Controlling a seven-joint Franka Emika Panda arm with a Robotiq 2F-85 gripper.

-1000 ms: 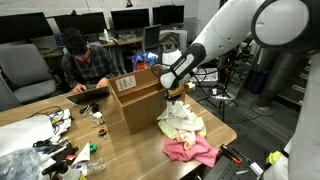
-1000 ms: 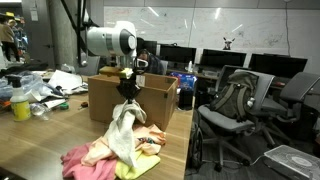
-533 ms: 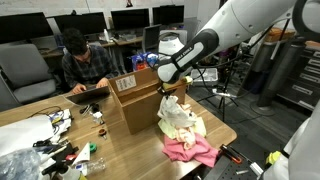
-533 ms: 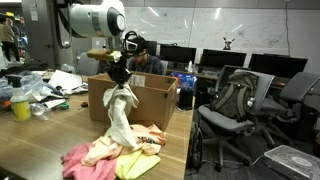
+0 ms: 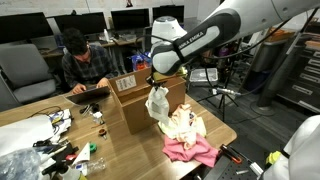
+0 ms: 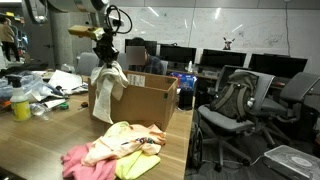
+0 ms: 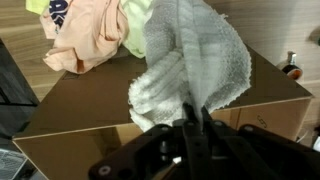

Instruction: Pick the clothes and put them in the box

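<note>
My gripper rises next, carries the white towel over the open box and releases it, since it hangs outside the box's side, below the box's rim.
My gripper is shut on a white towel that hangs from it in the air, over the near corner of the open cardboard box. In an exterior view the gripper holds the towel by the box's left end. In the wrist view the jaws pinch the towel above the box wall. A pile of pink, yellow and cream clothes lies on the table beside the box; it also shows in the other views.
A man sits at a laptop behind the table. Clutter with bottles and bags covers the table's far end. Office chairs stand near the table edge. Monitors line the back desks.
The gripper has risen and moved from above the clothes pile toward the box, carrying the white towel clear of the pile.
</note>
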